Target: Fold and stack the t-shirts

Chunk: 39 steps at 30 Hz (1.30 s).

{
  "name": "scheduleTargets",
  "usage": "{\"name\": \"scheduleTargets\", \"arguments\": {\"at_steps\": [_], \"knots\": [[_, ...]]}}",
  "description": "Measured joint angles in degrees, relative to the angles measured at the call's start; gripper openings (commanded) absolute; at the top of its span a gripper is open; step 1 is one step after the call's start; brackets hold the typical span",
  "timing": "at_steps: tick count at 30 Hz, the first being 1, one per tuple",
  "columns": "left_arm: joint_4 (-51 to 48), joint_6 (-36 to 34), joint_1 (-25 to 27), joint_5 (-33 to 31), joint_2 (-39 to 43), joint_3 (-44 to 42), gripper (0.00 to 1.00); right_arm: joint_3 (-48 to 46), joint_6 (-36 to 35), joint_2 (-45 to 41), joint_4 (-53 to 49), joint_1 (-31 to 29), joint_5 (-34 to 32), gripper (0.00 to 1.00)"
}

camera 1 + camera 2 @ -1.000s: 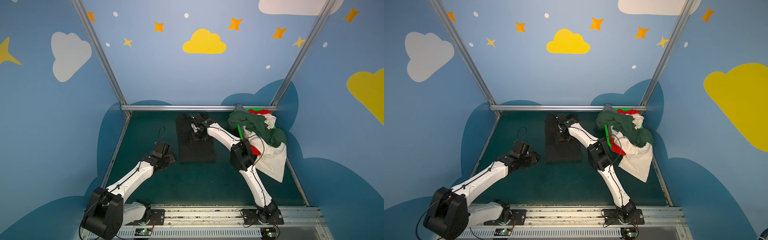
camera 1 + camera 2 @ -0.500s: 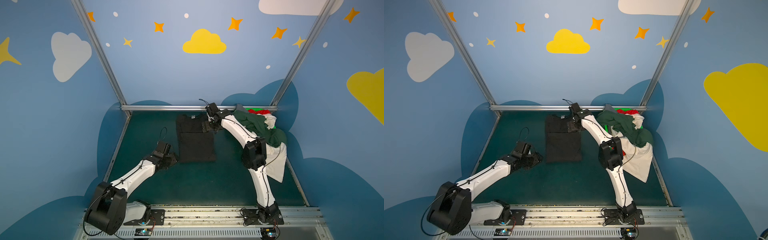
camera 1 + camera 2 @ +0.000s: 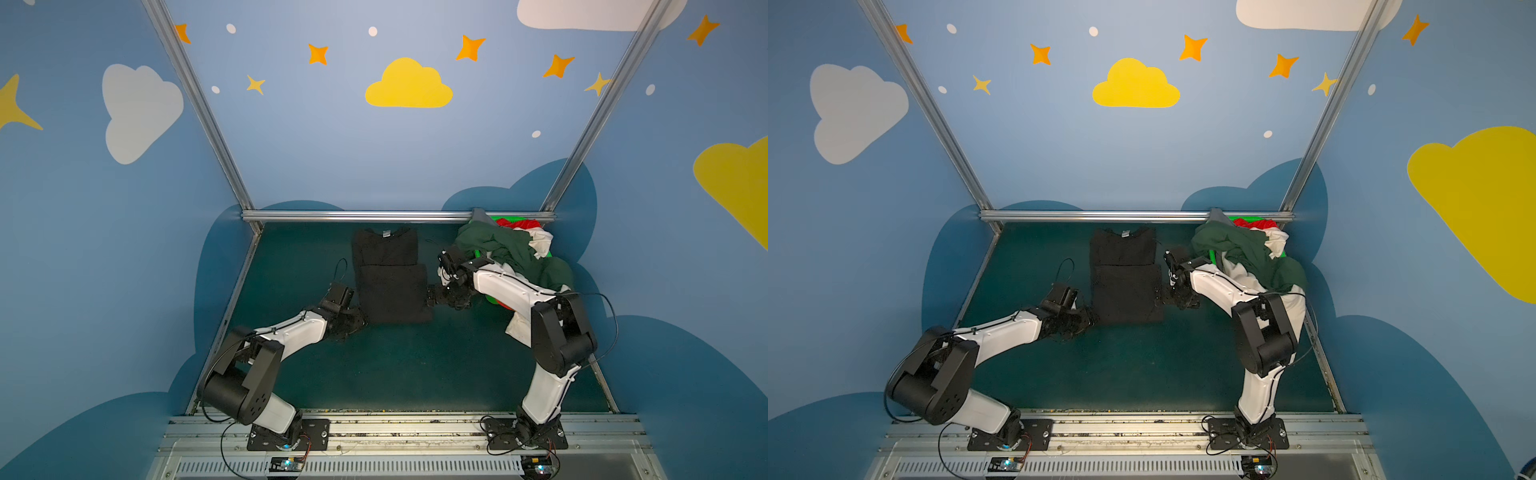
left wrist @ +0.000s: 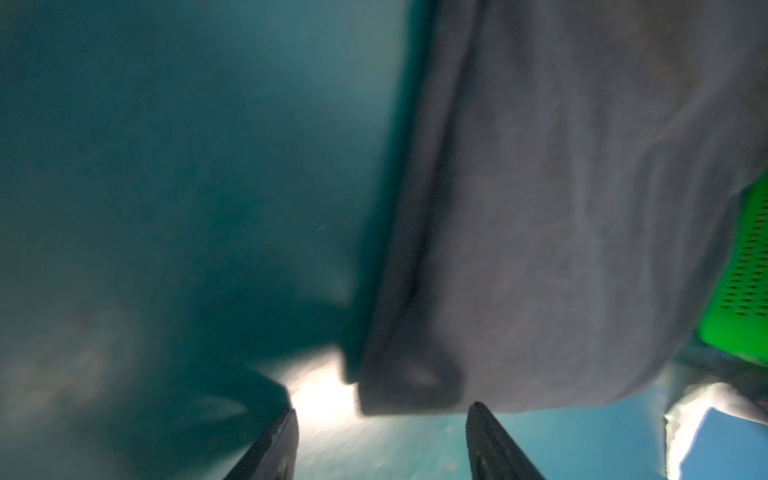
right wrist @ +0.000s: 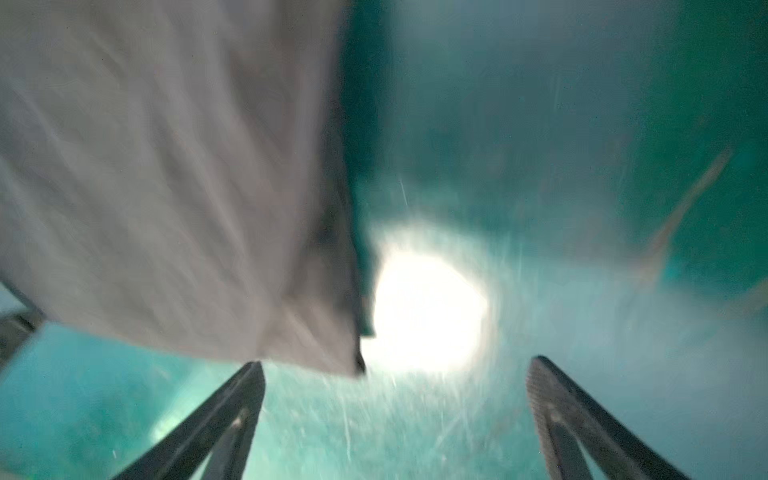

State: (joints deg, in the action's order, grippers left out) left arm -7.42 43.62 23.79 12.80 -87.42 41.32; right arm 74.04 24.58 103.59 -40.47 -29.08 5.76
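My right gripper lowers and draws back onto the black shirt's near folded corner (image 3: 429,321) (image 5: 348,364) facing the heap next. The corner lies below and back from the gripper's fingers.
A black t-shirt (image 3: 390,274) (image 3: 1125,274) lies folded flat on the green table top, collar toward the back rail. My left gripper (image 3: 360,321) (image 4: 382,415) sits low at its near left corner, jaws open; the corner (image 4: 409,386) lies just beyond the fingertips. My right gripper (image 3: 430,296) (image 5: 395,365) is at the shirt's right edge, jaws wide open, and the cloth corner (image 5: 324,332) lies just past its tips. Neither holds anything. Dark green (image 3: 507,249), white (image 3: 540,243) and red (image 3: 519,224) t-shirts are heaped at the back right.
The heap spills over a bright green basket (image 3: 481,253) (image 4: 744,291) in the back right corner. A metal rail (image 3: 374,216) runs along the back edge, and blue walls close in both sides. Bare green table top (image 3: 395,365) stretches in front of the black shirt.
My right gripper has swung from the shirt's far collar end back to its near right edge. My left gripper has slid right, up to the near left corner.
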Motion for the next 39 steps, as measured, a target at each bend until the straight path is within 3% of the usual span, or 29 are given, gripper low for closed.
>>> {"name": "scheduleTargets", "arguments": {"at_steps": [6,14,20,25,30,32,35,38,39], "knots": [[2.56,1.73,0.72,0.17,-1.51,0.24,0.67,-8.39,4.15,-4.96,7.06,0.48,6.84,0.78],[5.92,3.37,0.74,-0.66,-3.61,1.14,0.65,-12.41,7.23,-4.24,13.77,0.76,12.17,0.71],[7.37,3.76,0.74,-0.85,-5.77,2.49,0.56,-12.44,9.51,-1.90,17.86,0.87,13.33,0.70],[8.04,3.76,0.74,-1.31,-6.91,3.02,0.45,-12.61,11.26,-0.20,19.74,0.87,13.44,0.55],[9.05,3.78,0.79,-1.33,-7.98,3.19,0.34,-14.56,12.66,-0.42,22.27,0.85,13.99,0.52],[9.51,3.74,0.85,-1.33,-8.44,3.19,0.24,-14.82,13.09,-0.39,23.04,1.03,14.51,0.44],[10.27,3.82,1.03,-1.25,-9.57,3.30,0.04,-15.04,13.62,0.33,24.50,0.96,15.28,0.24],[10.62,4.00,1.09,-1.07,-10.12,3.50,0.04,-15.04,14.14,0.79,25.14,0.96,15.30,0.00],[10.56,4.02,1.09,-1.11,-10.12,3.50,0.04,-15.02,14.51,0.79,25.14,0.96,15.17,0.00]]}}
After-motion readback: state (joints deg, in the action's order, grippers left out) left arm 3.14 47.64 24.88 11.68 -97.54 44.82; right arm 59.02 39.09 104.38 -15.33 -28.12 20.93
